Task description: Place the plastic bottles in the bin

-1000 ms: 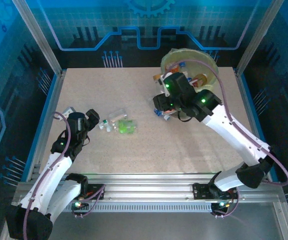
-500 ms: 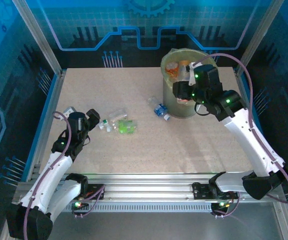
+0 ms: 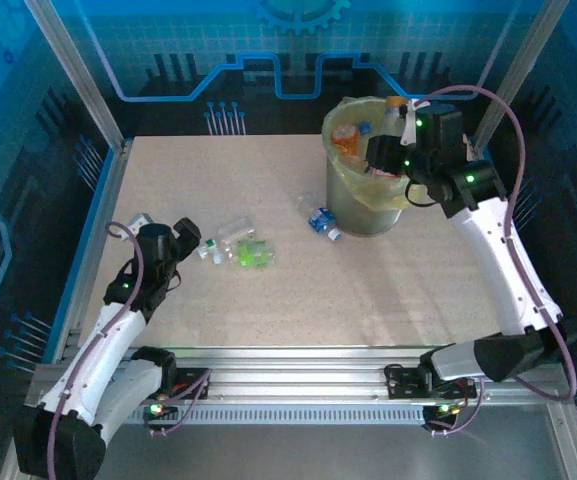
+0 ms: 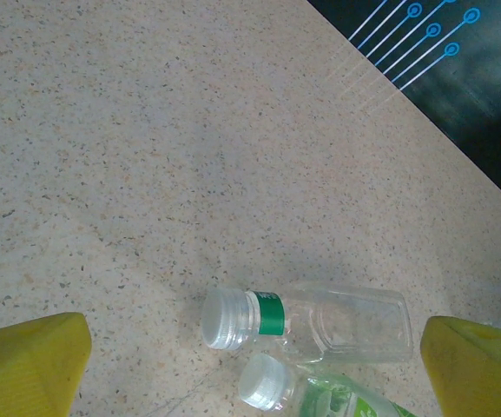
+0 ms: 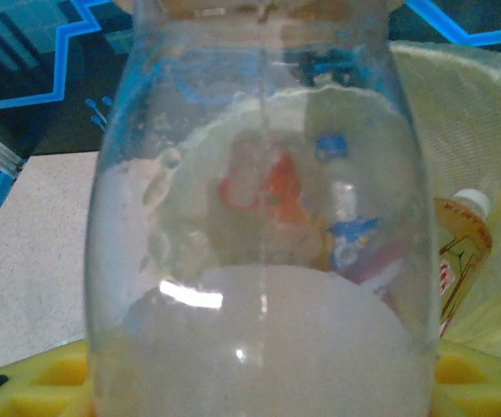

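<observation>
Next, my right gripper first turns, then moves outward and down, to release the clear bottle into the bin's lined opening below.
The bin, lined with a yellowish bag, stands at the back right with several plastic bottles inside. Above its right rim my right gripper is shut on a clear bottle that looms close in the right wrist view; through it shows the bin's liner, and to its right a yellow-labelled bottle. On the table at the left lie a clear bottle with a green neck band and a green-labelled bottle. My left gripper hovers open over them, with its yellow fingers wide on either side.
A blue-labelled bottle lies on the table just left of the bin's foot. Blue-lit walls and metal posts enclose the table's back and sides. A metal rail runs along the near edge.
My right arm has moved across and slightly up to above the bin's rim, carrying the clear bottle. The left arm has stayed still.
</observation>
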`<state>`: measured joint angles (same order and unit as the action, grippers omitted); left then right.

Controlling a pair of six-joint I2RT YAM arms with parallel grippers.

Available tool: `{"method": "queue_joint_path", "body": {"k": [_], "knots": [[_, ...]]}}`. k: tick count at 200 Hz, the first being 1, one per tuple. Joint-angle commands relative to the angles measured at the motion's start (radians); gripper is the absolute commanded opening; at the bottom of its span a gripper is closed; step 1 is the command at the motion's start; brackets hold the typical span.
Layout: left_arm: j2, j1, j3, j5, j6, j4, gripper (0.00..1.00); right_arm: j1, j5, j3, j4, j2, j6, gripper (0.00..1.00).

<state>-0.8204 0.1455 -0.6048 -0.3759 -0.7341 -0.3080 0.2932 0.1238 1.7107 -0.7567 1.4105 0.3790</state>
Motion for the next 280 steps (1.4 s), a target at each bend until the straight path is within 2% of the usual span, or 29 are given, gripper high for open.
{"method": "queue_joint_path", "body": {"k": [1,128,201,232,280], "knots": [[0.000,-0.011,0.004,0.007,-0.013,0.011,0.99,-0.041,-0.016,0.064,0.013,0.050,-0.021,0.15],[-0.010,-0.011,0.002,0.001,-0.002,0.006,0.99,-0.117,0.087,0.214,-0.053,0.280,-0.056,0.16],[-0.010,-0.011,-0.001,0.003,0.002,-0.002,0.99,-0.135,0.151,0.382,-0.169,0.474,-0.117,0.17],[-0.011,-0.011,-0.003,0.001,0.005,-0.004,0.99,-0.136,0.168,0.380,-0.191,0.498,-0.113,0.24],[-0.010,-0.011,-0.009,-0.001,0.010,-0.009,0.99,-0.149,0.212,0.391,-0.230,0.525,-0.113,0.43]]}}
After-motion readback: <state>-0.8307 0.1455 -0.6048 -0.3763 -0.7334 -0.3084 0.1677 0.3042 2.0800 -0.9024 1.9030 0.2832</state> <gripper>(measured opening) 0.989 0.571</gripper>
